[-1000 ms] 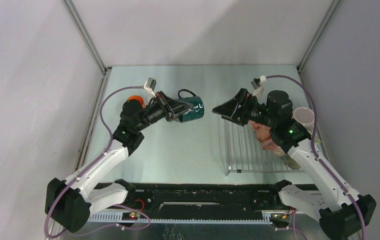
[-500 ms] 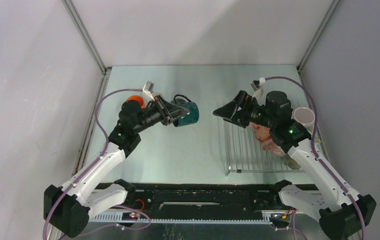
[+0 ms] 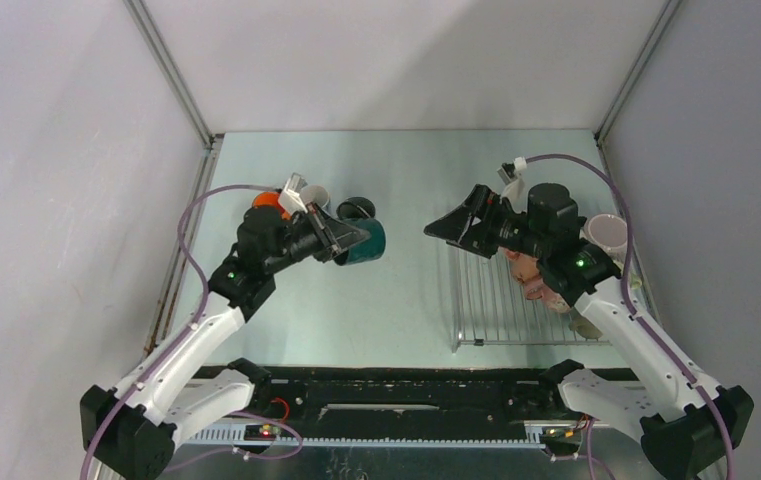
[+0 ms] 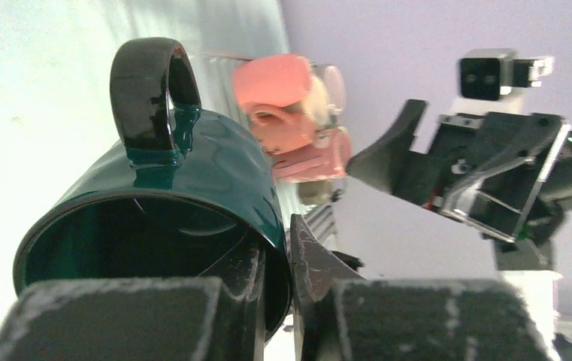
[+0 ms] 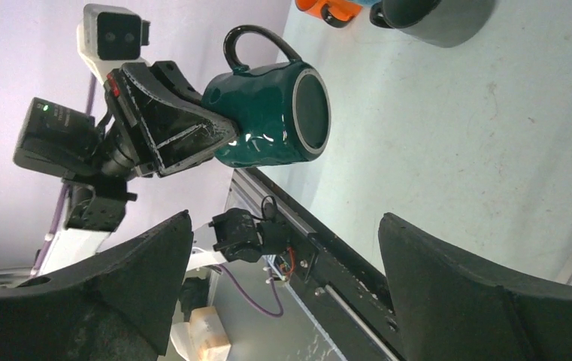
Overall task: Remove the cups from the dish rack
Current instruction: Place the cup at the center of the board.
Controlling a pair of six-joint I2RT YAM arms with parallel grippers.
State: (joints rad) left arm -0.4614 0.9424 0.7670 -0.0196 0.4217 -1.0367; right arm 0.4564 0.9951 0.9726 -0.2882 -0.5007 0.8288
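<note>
The dark teal mug goes left in the top view and down next, tipped upright by my left gripper for release there, since mugs already stand beside the orange mug.
My left gripper (image 3: 348,240) is shut on the rim of a dark teal mug (image 3: 366,240), held above the table left of the dish rack (image 3: 501,300). In the left wrist view one finger (image 4: 246,280) is inside the mug (image 4: 192,173) and the other is outside its wall. The right wrist view shows the mug (image 5: 267,113) on its side, handle up. My right gripper (image 3: 443,226) is open and empty above the rack's far left corner, its jaws wide apart (image 5: 284,219). Pink mugs (image 3: 529,272) and a lilac mug (image 3: 606,236) remain on the rack, partly hidden by my right arm.
An orange mug (image 3: 268,200) and a grey mug (image 3: 316,194) stand on the table at the far left, just behind my left wrist. They also show in the right wrist view, orange (image 5: 328,9) and grey (image 5: 437,16). Enclosure walls stand on both sides and at the back.
My left gripper has carried the teal mug to the left, nearer the orange and grey mugs, turning it. My right gripper has shifted only slightly and stays open.
</note>
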